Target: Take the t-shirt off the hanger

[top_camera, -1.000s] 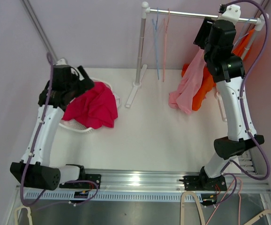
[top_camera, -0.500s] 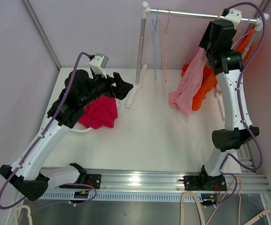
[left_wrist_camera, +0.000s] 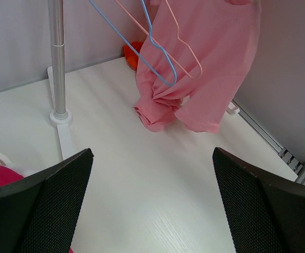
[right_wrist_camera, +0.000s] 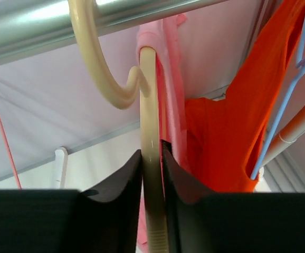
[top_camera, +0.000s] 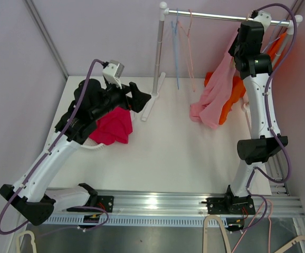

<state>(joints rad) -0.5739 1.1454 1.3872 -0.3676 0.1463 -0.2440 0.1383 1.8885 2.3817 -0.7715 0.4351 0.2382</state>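
I will next move my left gripper back and across the table, onto the fold of the pink shirt's near side, which hangs free below the held hanger.
A pink t-shirt (top_camera: 211,100) hangs on a cream hanger (right_wrist_camera: 148,158) hooked over the metal rail (top_camera: 221,17). It also shows in the left wrist view (left_wrist_camera: 205,63) and the right wrist view (right_wrist_camera: 171,79). My right gripper (right_wrist_camera: 151,158) is shut on the cream hanger's stem just below the hook, up at the rail (top_camera: 247,39). My left gripper (left_wrist_camera: 151,200) is open and empty, held above the table's left-middle (top_camera: 136,97), pointing toward the pink shirt.
An orange shirt (top_camera: 231,97) hangs on a blue hanger (right_wrist_camera: 284,105) right of the pink one. Empty blue (top_camera: 177,47) and pink (top_camera: 188,47) hangers hang on the rail's left. The rack's post and foot (top_camera: 152,95) stand mid-table. A white basket (top_camera: 92,145) holds a magenta garment (top_camera: 112,126).
My left arm swung from over the basket toward the table's middle and has nearly stopped. My right gripper rose slightly along the hanger toward the rail.
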